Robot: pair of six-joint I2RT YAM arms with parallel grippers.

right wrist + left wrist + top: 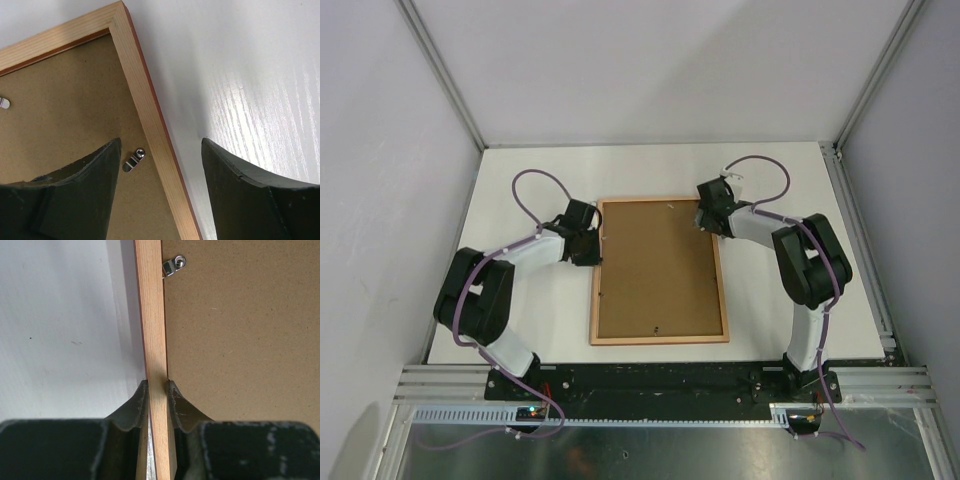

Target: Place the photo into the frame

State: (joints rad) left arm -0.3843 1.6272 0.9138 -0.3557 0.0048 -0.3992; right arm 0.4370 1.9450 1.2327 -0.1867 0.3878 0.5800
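Observation:
The frame's long sides still point outward, so next I will swing its bar in my left gripper outward toward the bar's far end (601, 201), then release it.
The frame (722, 290) lies back side up in the middle of the white table, pale wood rails around a brown backing board (658, 270). My left gripper (588, 238) is shut on the frame's left rail (155, 340), one finger on each side of it. My right gripper (712, 212) is open above the frame's far right corner, its fingers straddling the right rail (145, 110). A small metal turn clip (133, 160) sits on the backing board beside the left fingertip (107, 160). The photo is not in view.
Another metal clip (173, 265) shows at the rail in the left wrist view. White enclosure walls and aluminium posts (440, 70) surround the table. The arms' base rail (660, 382) runs along the near edge.

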